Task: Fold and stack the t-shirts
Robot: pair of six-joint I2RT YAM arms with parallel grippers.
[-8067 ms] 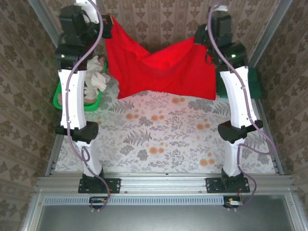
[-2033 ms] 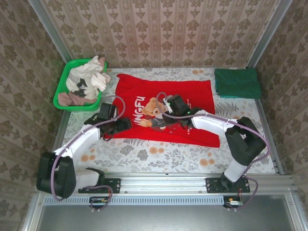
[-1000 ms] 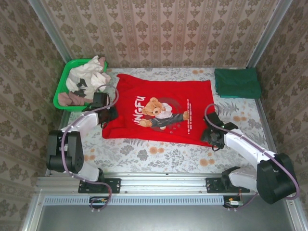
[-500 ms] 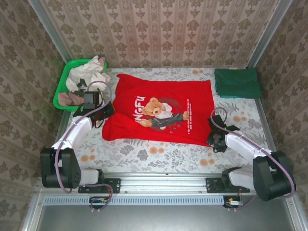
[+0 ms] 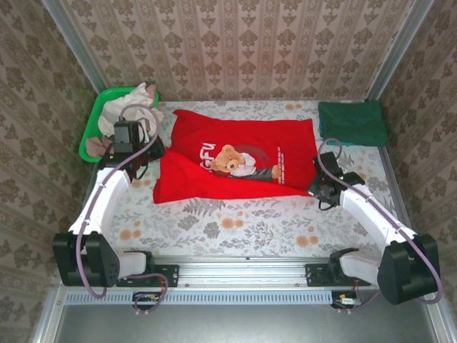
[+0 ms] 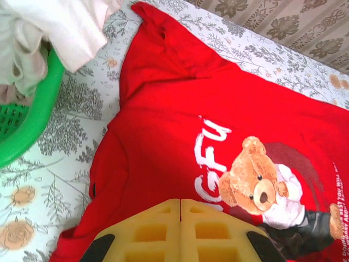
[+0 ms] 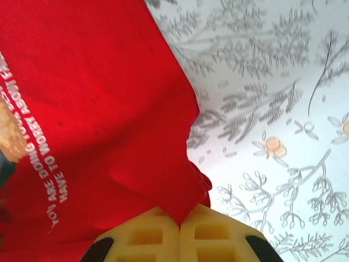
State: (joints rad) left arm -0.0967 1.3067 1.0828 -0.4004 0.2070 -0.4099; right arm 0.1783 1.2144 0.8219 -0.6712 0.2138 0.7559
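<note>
My right gripper moves outward over the red cloth [image 7: 98, 98] beside white lettering next and releases the lifted near corner, since the front there still lies flat.
The red t-shirt [image 5: 235, 146] lies face up across the middle of the table, its teddy bear and white lettering showing [image 6: 180, 109]. My right gripper [image 5: 316, 187] is at the shirt's near right corner, shut on it. A fold of red cloth [image 7: 98, 98] runs down between the yellow pads of the right gripper [image 7: 180, 222], and that corner is lifted off the table. My left gripper [image 5: 148, 152] holds up the shirt's left edge by the sleeve. Its pads [image 6: 152, 229] are pressed together, with the cloth between them. The dark green t-shirt [image 5: 352, 123] lies folded at the back right.
A green basket [image 5: 89, 139] holding pale clothes [image 5: 132, 103] stands at the back left, close behind my left arm; its rim [image 6: 27, 131] is beside the shirt's sleeve. Patterned walls close in the floral table [image 5: 235, 221] on three sides.
My right gripper has shut on the red shirt's near right corner and drawn it up and away, so the near hem has shifted back. My left arm moved back toward the basket.
</note>
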